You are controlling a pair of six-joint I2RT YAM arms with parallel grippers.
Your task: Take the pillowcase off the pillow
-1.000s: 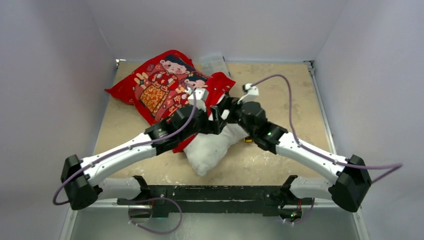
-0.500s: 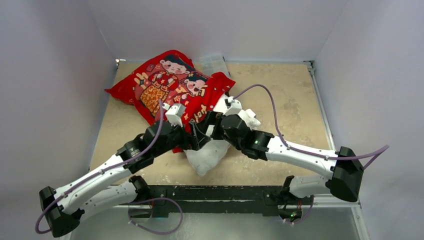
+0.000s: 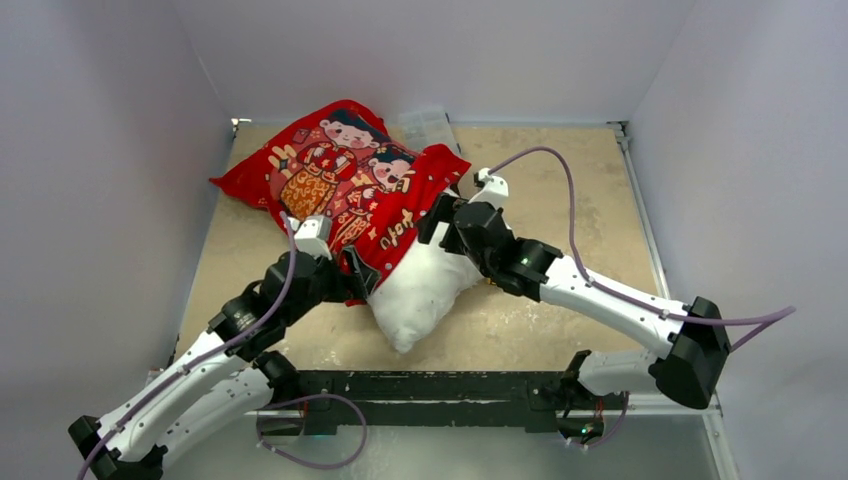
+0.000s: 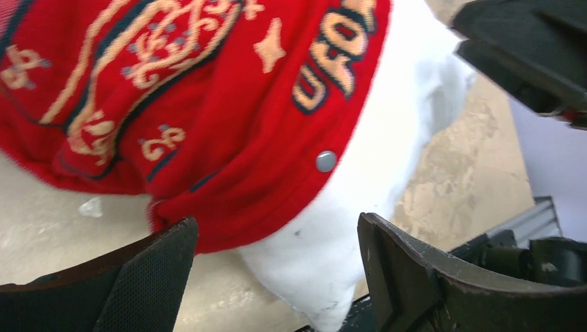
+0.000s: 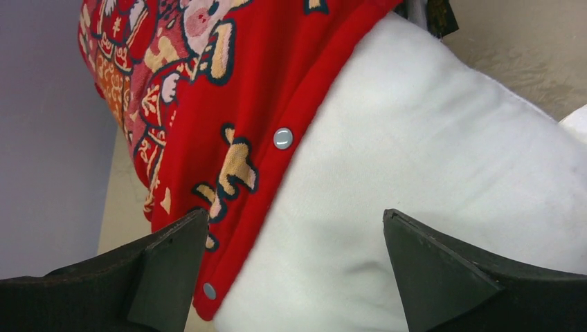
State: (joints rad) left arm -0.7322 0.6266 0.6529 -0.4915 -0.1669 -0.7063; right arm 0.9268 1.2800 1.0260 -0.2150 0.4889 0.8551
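Note:
The robot's right gripper needs to move back and down beside the red hem's near corner first, to get onto the white pillow's near end (image 3: 393, 308), which sticks out.
The red pillowcase (image 3: 335, 180) with its cartoon children still covers the far part of the white pillow (image 3: 420, 290), whose near end sticks out bare towards the arms. My left gripper (image 3: 358, 277) is open and empty at the pillowcase's near left hem. In the left wrist view the gripper (image 4: 275, 232) frames the pillowcase hem (image 4: 228, 138), a snap button (image 4: 325, 160) and the pillow (image 4: 387, 159). My right gripper (image 3: 442, 220) is open and empty over the hem on the right. In the right wrist view the gripper (image 5: 296, 220) hovers above the pillow (image 5: 429, 145) and the pillowcase (image 5: 235, 76).
A clear plastic piece (image 3: 425, 125) lies at the back edge behind the pillowcase. A small yellow object (image 3: 494, 281) peeks out under the right arm. Grey walls close in on the left, back and right. A black frame (image 3: 430, 385) runs along the near edge.
The left arm has pulled back towards the near left and the right gripper has moved back to the right. The grippers have parted, and more bare white pillow shows between them.

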